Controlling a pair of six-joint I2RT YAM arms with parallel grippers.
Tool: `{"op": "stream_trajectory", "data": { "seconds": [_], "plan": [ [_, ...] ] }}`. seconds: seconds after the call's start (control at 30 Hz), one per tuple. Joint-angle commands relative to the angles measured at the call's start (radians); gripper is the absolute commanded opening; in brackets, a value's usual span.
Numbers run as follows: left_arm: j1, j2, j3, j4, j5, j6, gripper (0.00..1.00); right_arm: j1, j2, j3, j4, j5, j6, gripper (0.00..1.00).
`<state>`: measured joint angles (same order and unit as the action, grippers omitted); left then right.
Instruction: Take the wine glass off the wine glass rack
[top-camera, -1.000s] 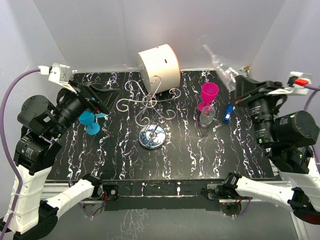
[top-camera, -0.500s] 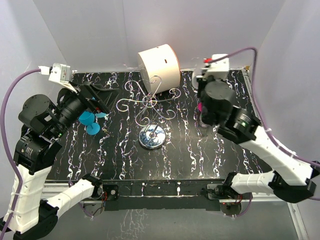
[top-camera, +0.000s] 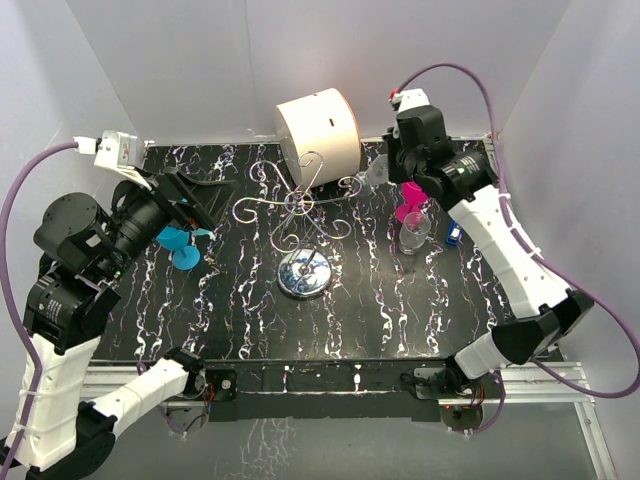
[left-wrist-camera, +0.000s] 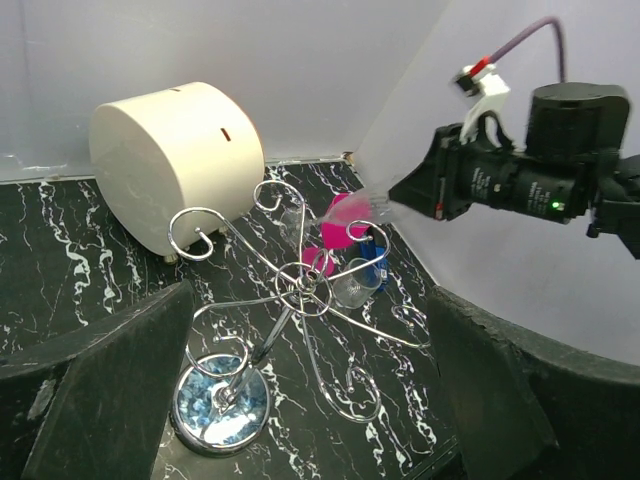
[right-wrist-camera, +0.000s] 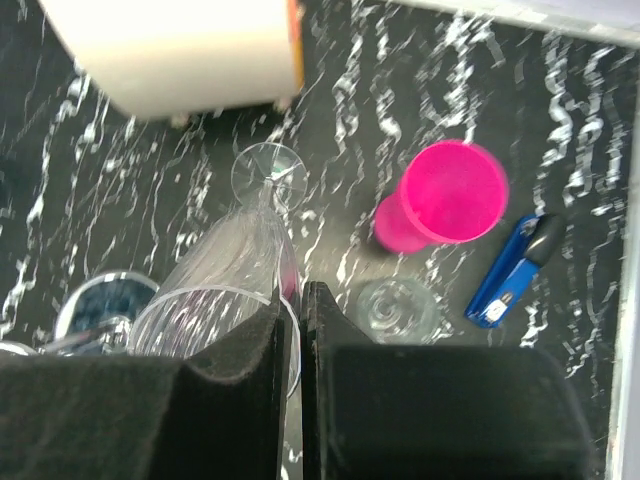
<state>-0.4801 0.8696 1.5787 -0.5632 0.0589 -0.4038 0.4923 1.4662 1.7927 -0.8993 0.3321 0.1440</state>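
Observation:
I need to lower the wine glass foot first with my right gripper onto bare tabletop beside the second clear glass, which lies below, and release the wine glass's rim.
The silver wire wine glass rack (top-camera: 303, 208) stands mid-table on its round chrome base (top-camera: 304, 274); the left wrist view looks down on the rack (left-wrist-camera: 300, 290). My right gripper (top-camera: 386, 176) hovers at the back, just right of the rack, shut on the rim of a clear wine glass (right-wrist-camera: 238, 255). That glass lies tilted, foot (right-wrist-camera: 268, 172) pointing away from the fingers. In the left wrist view the clear wine glass (left-wrist-camera: 362, 206) hangs close above a scroll arm; I cannot tell if they touch. My left gripper (top-camera: 218, 200) is open at the left, holding nothing.
A white drum (top-camera: 318, 130) stands behind the rack. A pink glass (top-camera: 418, 190), a second clear glass (top-camera: 414, 234) and a blue object (top-camera: 455, 228) stand right of it. A teal glass (top-camera: 178, 246) lies under the left arm. Walls enclose the table.
The right arm has swung from the far right to the back, beside the rack, carrying the clear wine glass down from high in the air. The left arm has barely moved.

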Motion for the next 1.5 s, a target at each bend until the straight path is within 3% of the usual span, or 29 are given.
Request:
{"op": "stream_trajectory", "data": {
  "seconds": [0.0,0.23,0.57,1.2,1.47],
  "plan": [
    [0.0,-0.001,0.023,-0.002,-0.011,0.011,0.99,-0.003,0.014,0.044,-0.056,-0.15,0.029,0.0],
    [0.0,-0.001,0.024,-0.001,-0.004,0.011,0.99,-0.004,0.083,0.029,-0.129,-0.038,0.031,0.0],
    [0.0,-0.009,0.028,-0.013,-0.007,0.008,0.99,-0.045,0.178,-0.015,-0.18,-0.151,0.06,0.0],
    [0.0,-0.025,0.015,-0.023,-0.005,0.003,0.99,-0.088,0.229,-0.085,-0.191,-0.149,0.076,0.0],
    [0.0,-0.021,0.012,-0.022,-0.011,0.005,0.99,-0.094,0.242,-0.047,-0.208,-0.152,0.076,0.21]
  ]
}}
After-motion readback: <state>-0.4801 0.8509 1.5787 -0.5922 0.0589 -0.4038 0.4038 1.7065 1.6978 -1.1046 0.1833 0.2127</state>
